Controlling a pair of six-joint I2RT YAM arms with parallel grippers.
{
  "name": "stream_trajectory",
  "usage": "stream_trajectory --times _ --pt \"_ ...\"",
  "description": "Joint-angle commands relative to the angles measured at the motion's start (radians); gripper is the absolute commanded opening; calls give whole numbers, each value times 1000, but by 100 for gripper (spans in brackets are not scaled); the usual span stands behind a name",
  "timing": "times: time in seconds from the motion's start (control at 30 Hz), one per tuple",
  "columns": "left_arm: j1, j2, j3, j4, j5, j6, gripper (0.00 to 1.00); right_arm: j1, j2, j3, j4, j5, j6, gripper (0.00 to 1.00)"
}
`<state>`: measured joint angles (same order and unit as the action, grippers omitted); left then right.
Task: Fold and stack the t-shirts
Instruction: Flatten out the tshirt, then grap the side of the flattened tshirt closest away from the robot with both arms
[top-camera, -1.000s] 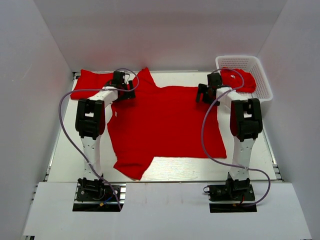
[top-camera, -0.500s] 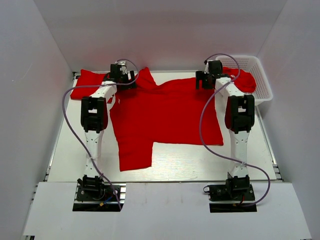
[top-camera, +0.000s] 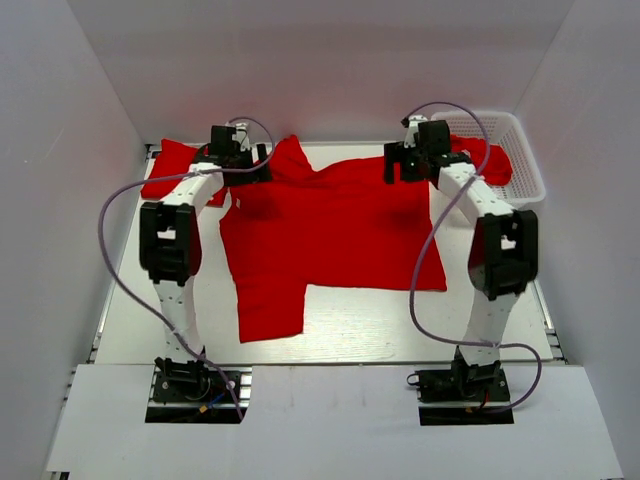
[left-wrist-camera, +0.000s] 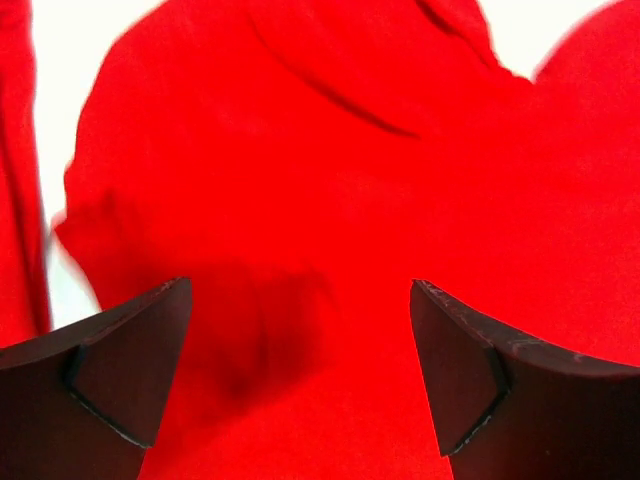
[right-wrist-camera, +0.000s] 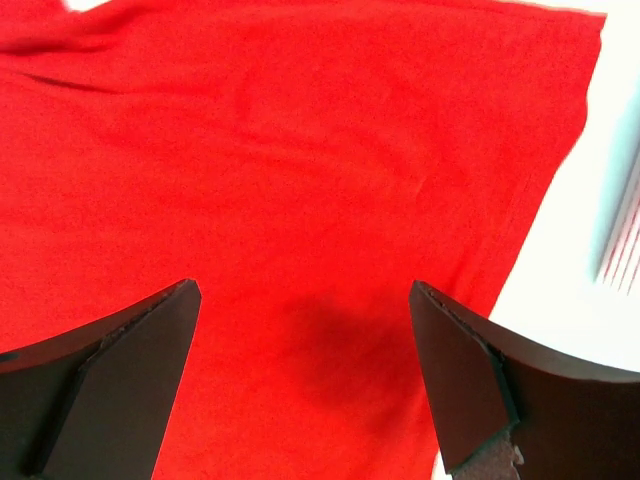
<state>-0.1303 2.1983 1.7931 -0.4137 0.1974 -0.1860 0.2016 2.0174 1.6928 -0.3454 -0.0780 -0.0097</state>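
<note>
The near sleeve still sticks out from the red t-shirt's body, so my left gripper should next move back, then down to close on the near sleeve's nearest corner (top-camera: 244, 336).
A red t-shirt (top-camera: 330, 230) lies spread across the middle of the table, one sleeve pointing to the near left (top-camera: 270, 312) and another to the far left. My left gripper (top-camera: 243, 168) hovers open over its far left corner; in the left wrist view the cloth (left-wrist-camera: 330, 180) fills the space under my open left gripper (left-wrist-camera: 300, 310). My right gripper (top-camera: 405, 165) hangs open above the shirt's far right corner, and the right wrist view shows flat red cloth (right-wrist-camera: 300, 150) under my open right gripper (right-wrist-camera: 303, 310). A second red t-shirt (top-camera: 170, 172) lies at the far left.
A white mesh basket (top-camera: 525, 160) stands at the far right corner with a red t-shirt (top-camera: 490, 160) in it. White walls enclose the table on three sides. Purple cables loop from both arms. The basket's edge shows at the right of the right wrist view.
Both arms have stretched toward the far side, their grippers now over the shirt's far corners. The shirt has shifted and its near-left sleeve lies straighter than a second ago.
</note>
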Motion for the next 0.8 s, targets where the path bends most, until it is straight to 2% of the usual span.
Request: stream_trajectory --times 0.0,0.03,0.1,0.13,0.17,0.2,0.37,0.4,0.53,0.57,0.63,0.77 --pt "-22 -257 -150 -27 6 -75 100 7 -164 -198 84 29 95 91" --pt "-22 -355 -269 -4 22 -96 100 12 -243 -238 98 64 111 91" --pt "-31 -454 -444 39 22 -157 100 12 -294 -373 141 73 181 91" --pt "-31 -501 -501 39 22 -173 100 13 -369 -401 161 73 197 91" --pt "-31 -593 -553 39 22 -191 100 13 -396 -498 180 73 229 91" --pt "-43 -635 -645 11 8 -235 100 12 -417 -531 195 73 269 91" --pt "-106 -853 -895 -137 20 -303 100 12 -601 -715 247 73 367 91" --pt "-115 -935 -982 -164 20 -334 100 10 -626 -741 244 108 379 91" --pt "-147 -1106 -1130 -371 -1 -431 100 9 -690 -823 279 112 409 91" --pt "-156 -1180 -1152 -399 -1 -450 100 9 -713 -829 283 113 412 91" --pt "-157 -1236 -1218 -457 -12 -501 100 7 -724 -852 276 136 410 91" --pt "-175 -1264 -1262 -458 -13 -567 100 5 -746 -875 263 201 425 91"
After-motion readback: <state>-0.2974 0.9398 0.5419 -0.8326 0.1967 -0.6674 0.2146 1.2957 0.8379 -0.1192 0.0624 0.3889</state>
